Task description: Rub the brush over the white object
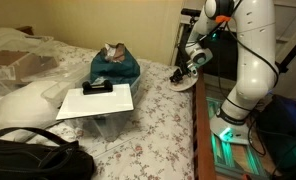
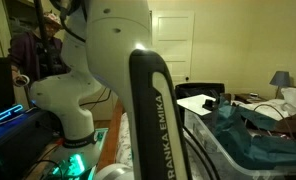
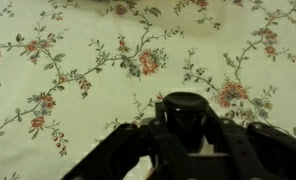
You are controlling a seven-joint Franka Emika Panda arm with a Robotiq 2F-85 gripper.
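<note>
My gripper moves the brush outward from the dish to the open bedsheet beside the plastic bin (image 1: 146,108) next and releases it there, since that patch lies bare.
My gripper (image 3: 186,124) is shut on the small stubby black brush (image 3: 183,103), seen end-on between the fingers in the wrist view. Below it the wrist view shows only the floral bedsheet (image 3: 78,60). In an exterior view the gripper (image 1: 178,73) hangs at the bed's edge nearest the robot, just above the off-white shallow round dish (image 1: 186,85). I cannot tell whether the brush touches the dish. The dish does not show clearly in the wrist view.
A flat white board (image 1: 96,102) with a black rectangular device (image 1: 97,88) lies mid-bed, beside a teal cloth heap (image 1: 115,68). A white pillow-like lump (image 1: 28,102) and a black bag (image 1: 33,158) are toward the front. The robot's arm (image 2: 138,90) blocks much of an exterior view.
</note>
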